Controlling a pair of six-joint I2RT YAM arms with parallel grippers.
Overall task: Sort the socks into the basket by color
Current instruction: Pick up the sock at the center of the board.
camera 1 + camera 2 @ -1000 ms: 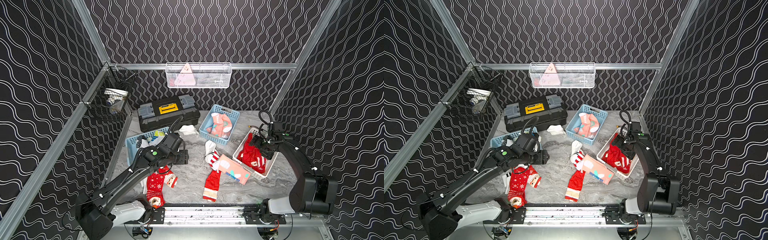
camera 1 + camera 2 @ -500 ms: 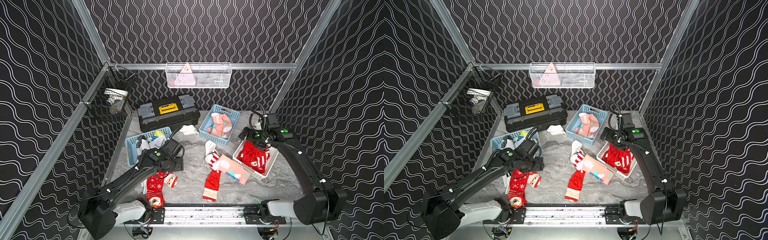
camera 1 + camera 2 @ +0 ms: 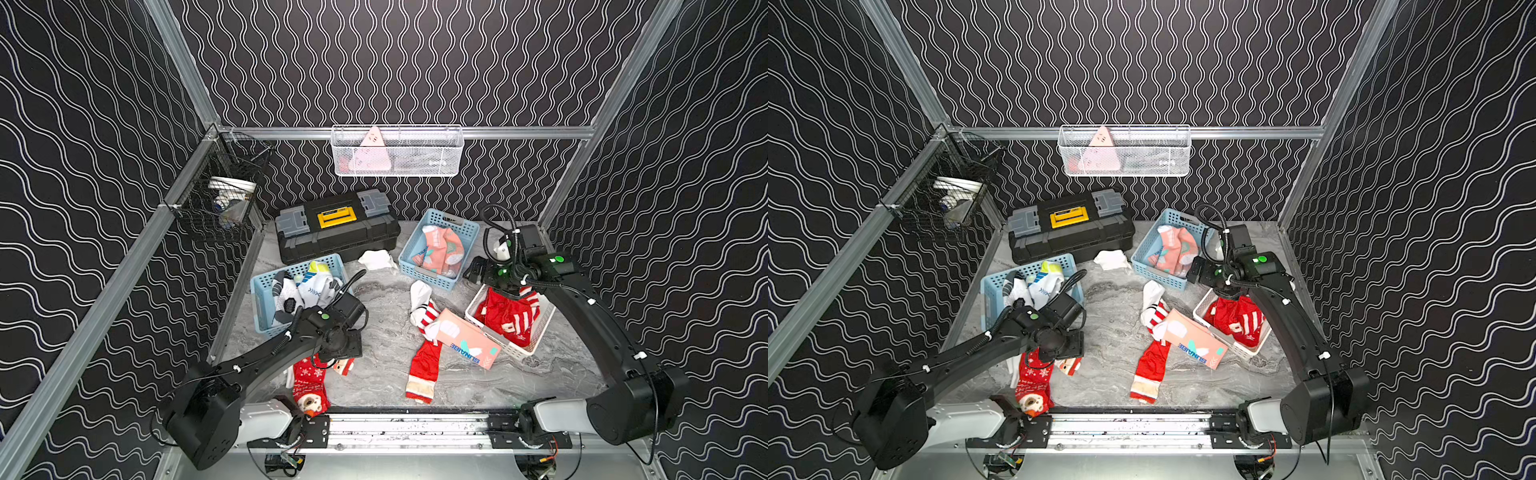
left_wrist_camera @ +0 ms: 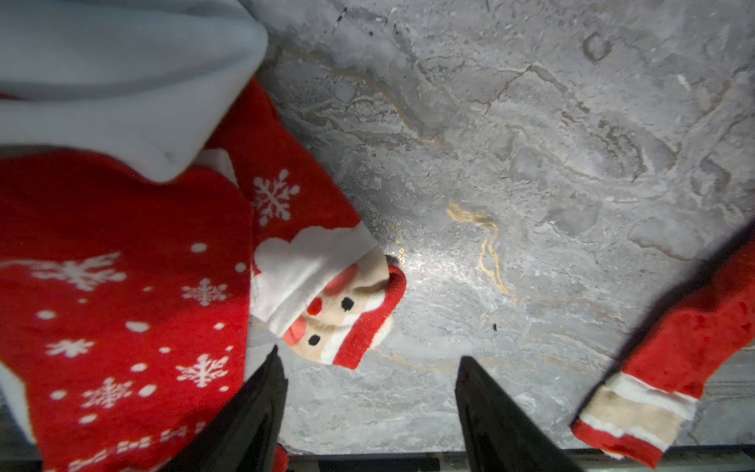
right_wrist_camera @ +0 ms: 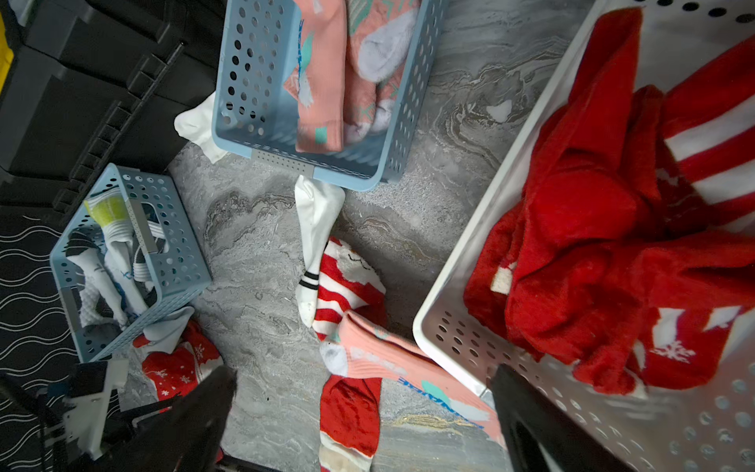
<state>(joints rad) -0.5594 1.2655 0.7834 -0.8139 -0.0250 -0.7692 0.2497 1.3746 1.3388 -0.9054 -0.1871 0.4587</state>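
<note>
I should lower the open fingers of my left gripper next, one on each side of the Santa-faced sock's end [image 3: 344,366] [image 4: 346,314], and close them. The sock's end pokes out below my left gripper, clear of the snowflake sock.
Two red Christmas socks lie at the front left: a snowflake one [image 4: 122,306] and a Santa-faced one [image 4: 327,302]. My left gripper [image 4: 367,363] hangs open just above the table beside them, nothing between its fingers. My right gripper [image 5: 363,376] stands open and holds nothing, high over the left edge of the white basket [image 3: 515,353] of red socks [image 3: 509,318]. Loose in the middle lie a white sock [image 3: 419,295], a red-white striped sock [image 3: 428,316], a pink sock [image 3: 469,345] and a long red sock [image 3: 424,370]. One blue basket [image 3: 259,299] holds white socks, another [image 3: 428,274] holds pink ones.
A black toolbox [image 3: 336,232] stands at the back, with a small white sock [image 3: 376,259] on the table in front of it. A white mesh basket [image 3: 397,151] and a black wire basket [image 3: 222,203] hang on the walls. A metal rail [image 3: 407,424] runs along the front edge.
My left arm has drawn back from the blue basket of white socks and come down over the red Christmas socks. My right arm has swung left, off the middle of the white basket.
</note>
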